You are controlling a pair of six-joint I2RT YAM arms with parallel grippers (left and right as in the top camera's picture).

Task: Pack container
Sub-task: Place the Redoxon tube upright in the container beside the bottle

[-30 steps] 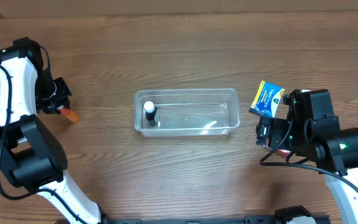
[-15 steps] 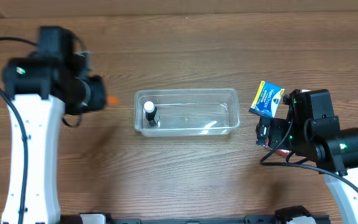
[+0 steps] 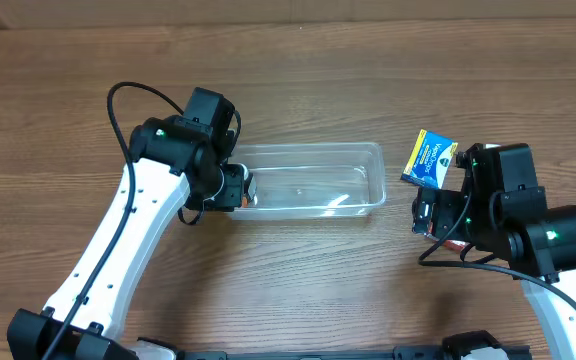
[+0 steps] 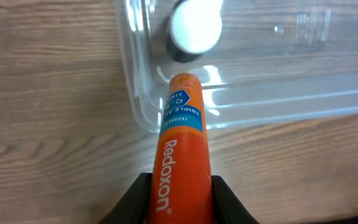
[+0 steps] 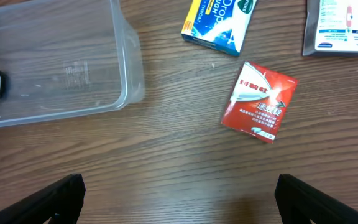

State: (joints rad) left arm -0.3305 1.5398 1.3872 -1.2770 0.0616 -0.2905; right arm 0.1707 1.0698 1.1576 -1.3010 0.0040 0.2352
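My left gripper lowers the orange Redoxon tube (image 4: 182, 149) into the container's near corner (image 4: 155, 96) beside the dark bottle next and releases it, since that corner is still empty.
The clear plastic container (image 3: 363, 190) lies in the middle of the table; it also shows in the left wrist view (image 4: 278, 93) and the right wrist view (image 5: 61, 74). A small dark bottle with a white cap (image 4: 194, 31) stands inside its left end. My left gripper (image 4: 179, 199) is shut on an orange Redoxon tube (image 4: 182, 149), whose tip is over the container's left front corner. My right gripper (image 5: 179, 199) is open and empty over bare table, right of the container.
A blue and yellow box (image 3: 429, 160) lies right of the container, seen also in the right wrist view (image 5: 219, 22). A red box (image 5: 260, 101) and a white packet (image 5: 344, 28) lie near it on the wood.
My left arm has swung from the far left to the container's left end, carrying the orange tube. The right arm has not moved.
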